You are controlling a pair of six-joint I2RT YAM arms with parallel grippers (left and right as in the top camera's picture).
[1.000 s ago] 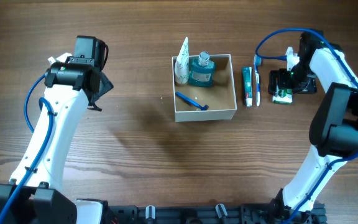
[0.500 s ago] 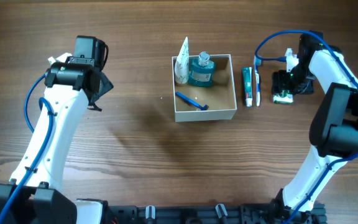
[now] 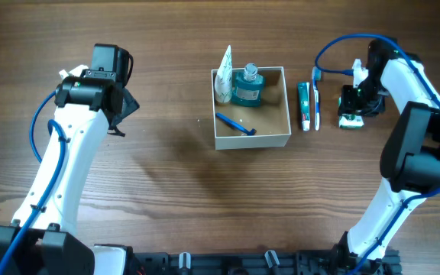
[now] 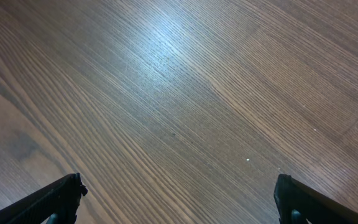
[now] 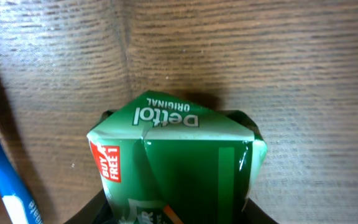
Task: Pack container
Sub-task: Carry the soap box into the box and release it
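I will next lift my right gripper and move it to the left in the overhead view, over the container's bare bottom, to let go of the packet [image 3: 349, 119], because that part of the container is empty.
The container [image 3: 251, 140], a square white-walled box with a tan inside, stands mid-table and holds a teal bottle [image 3: 247, 86], a white tube [image 3: 224, 76] and a blue razor [image 3: 236, 125]. Right of it a green Dettol packet [image 3: 349, 119] is held just above the wood. My right gripper [image 3: 351, 109] is shut on it from above. In the right wrist view the green packet [image 5: 173, 155] bulges between my black fingers [image 5: 89, 211], and my right gripper [image 5: 176, 211] presses it on both sides. My left gripper [image 3: 124, 103] hangs open over bare wood at the far left, and the left wrist view shows the left gripper [image 4: 179, 186] holding nothing.
A toothpaste tube [image 3: 304, 105] and a toothbrush [image 3: 316, 107] lie side by side between the container and the green packet. The blue toothbrush [image 5: 8, 186] shows at the left edge of the right wrist view, close to my fingers.
My right gripper's jaws have closed in from wide open onto the green packet, which is now mostly covered in the overhead view. The left arm has not moved.
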